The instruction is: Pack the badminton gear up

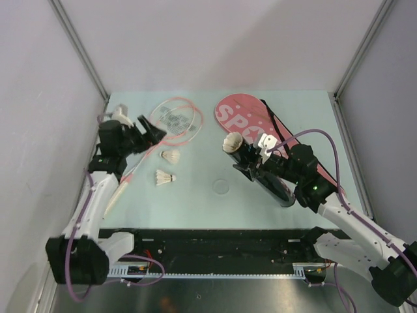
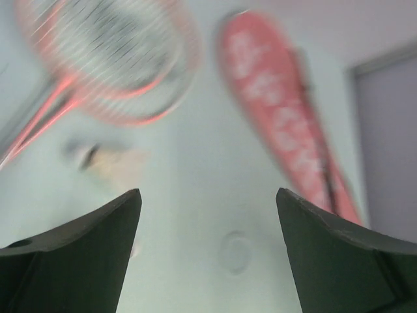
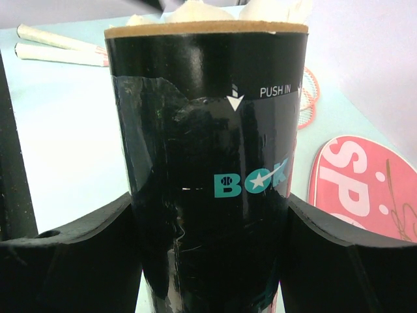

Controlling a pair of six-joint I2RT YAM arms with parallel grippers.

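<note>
The nearer white shuttlecock is still outside the black tube. My left gripper should go down and move back to that shuttlecock's feather edge (image 1: pixel 159 177).
Two pink-white rackets lie at the back left, their pale handles (image 1: pixel 117 192) pointing toward the near left. My left gripper (image 1: pixel 148 130) hovers open and empty over the rackets' throats. In the left wrist view the rackets are blurred. Two white shuttlecocks (image 1: pixel 171 156) (image 1: pixel 165 177) lie on the table beside the shafts. My right gripper (image 1: pixel 251 160) is shut on the black tube (image 1: pixel 270 179), held tilted. White feathers of a third shuttlecock (image 1: pixel 231 142) sit in its mouth. The right wrist view shows the tube (image 3: pixel 208 176) between my fingers. The pink cover (image 1: pixel 247 114) lies behind.
Grey walls and metal posts enclose the pale green table (image 1: pixel 215 208) on three sides. A faint round mark (image 1: pixel 221 186) is on the table's middle. A black rail (image 1: pixel 215 244) runs along the near edge by the arm bases.
</note>
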